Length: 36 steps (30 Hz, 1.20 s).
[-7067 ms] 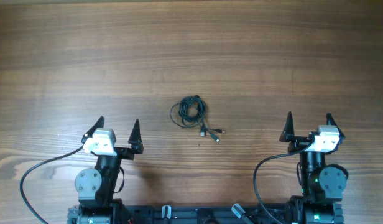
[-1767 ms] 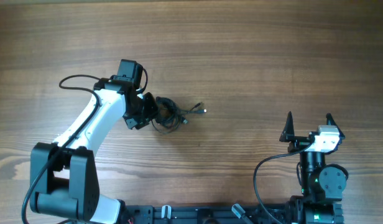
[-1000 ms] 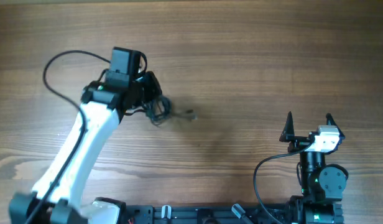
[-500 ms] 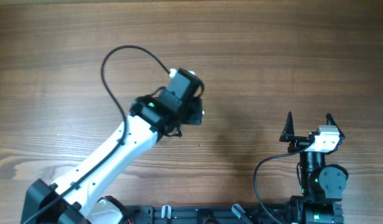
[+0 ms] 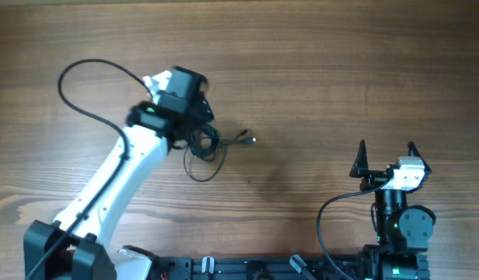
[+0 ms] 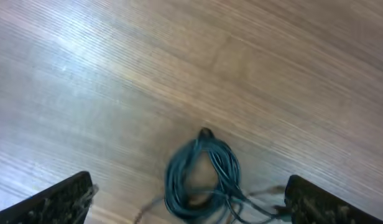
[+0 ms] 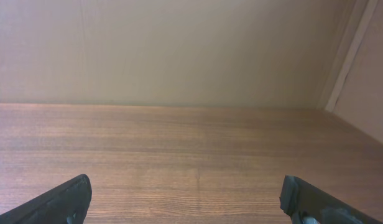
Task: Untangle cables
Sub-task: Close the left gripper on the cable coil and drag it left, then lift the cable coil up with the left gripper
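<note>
The bundle lies below my left gripper, between its open fingers. My left gripper will next go down with a slight turn onto the coil's side away from the plug ends (image 6: 177, 179).
The cables (image 5: 204, 145) are one small dark knotted bundle on the wooden table, left of centre. A loose loop (image 5: 199, 173) trails toward the front and plug ends (image 5: 246, 140) stick out to the right. My left gripper (image 5: 197, 124) hovers just behind the bundle, open. In the left wrist view the coiled bundle (image 6: 203, 175) lies between the wide-spread fingers of the left gripper (image 6: 188, 186), blurred and touching neither. My right gripper (image 5: 386, 155) is open and empty at its resting place at the front right, far from the cables. The right wrist view shows only bare table between the right gripper's fingers (image 7: 185, 185).
The left arm's thick black wire (image 5: 92, 71) arcs over the table's left part. The arm bases (image 5: 395, 233) stand along the front edge. A pale wall (image 7: 191, 50) rises behind the table's far edge.
The left arm swung right over the table's middle, then back left. The bundle now lies just in front of the gripper with a loose loop trailing out. The right arm has not moved.
</note>
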Motion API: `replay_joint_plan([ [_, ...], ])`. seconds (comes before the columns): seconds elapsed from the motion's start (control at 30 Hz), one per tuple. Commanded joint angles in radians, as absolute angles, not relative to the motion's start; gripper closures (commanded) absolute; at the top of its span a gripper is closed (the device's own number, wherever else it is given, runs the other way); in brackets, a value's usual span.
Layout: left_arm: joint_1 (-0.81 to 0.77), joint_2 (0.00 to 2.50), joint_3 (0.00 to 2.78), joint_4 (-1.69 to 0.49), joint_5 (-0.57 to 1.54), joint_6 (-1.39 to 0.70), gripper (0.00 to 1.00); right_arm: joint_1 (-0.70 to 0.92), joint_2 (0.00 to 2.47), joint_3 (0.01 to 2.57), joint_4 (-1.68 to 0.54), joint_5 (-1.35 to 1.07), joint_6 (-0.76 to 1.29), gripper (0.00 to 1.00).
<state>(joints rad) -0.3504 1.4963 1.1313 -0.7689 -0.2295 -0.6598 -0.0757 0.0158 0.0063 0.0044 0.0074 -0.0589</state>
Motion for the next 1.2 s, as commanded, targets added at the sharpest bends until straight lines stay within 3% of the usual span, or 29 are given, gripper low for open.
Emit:
replay_joint_plan([
  [0.0, -0.273, 1.579, 1.125, -0.771, -0.024, -0.485, 0.04, -0.08, 0.014, 0.005, 0.007, -0.001, -0.076, 0.0],
  [0.07, -0.255, 1.641, 1.125, -0.776, -0.006, -0.474, 0.16, -0.08, 0.014, 0.005, 0.007, -0.001, -0.076, 0.0],
  [0.17, -0.255, 1.72, 1.125, -0.776, 0.094, -0.43, 0.23, -0.08, 0.014, 0.005, 0.007, -0.001, -0.076, 0.0],
  [0.3, -0.256, 1.812, 1.125, -0.778, 0.1, -0.426, 0.51, -0.08, 0.014, 0.005, 0.007, -0.001, -0.076, 0.0],
  [0.53, -0.256, 1.846, 1.125, -0.778, 0.025, -0.426, 0.66, -0.08, 0.014, 0.005, 0.007, -0.001, -0.076, 0.0],
  [0.67, -0.256, 1.846, 1.121, -0.77, 0.025, -0.426, 0.96, -0.08, 0.014, 0.005, 0.007, -0.001, -0.076, 0.0],
  [0.87, -0.241, 1.799, 1.183, -0.82, 0.007, -0.426, 0.96, -0.08, 0.014, 0.005, 0.007, -0.001, -0.076, 0.0],
  [1.17, -0.24, 1.418, 1.376, -0.865, 0.047, -0.426, 0.96, -0.08, 0.014, 0.005, 0.007, -0.001, -0.076, 0.0],
])
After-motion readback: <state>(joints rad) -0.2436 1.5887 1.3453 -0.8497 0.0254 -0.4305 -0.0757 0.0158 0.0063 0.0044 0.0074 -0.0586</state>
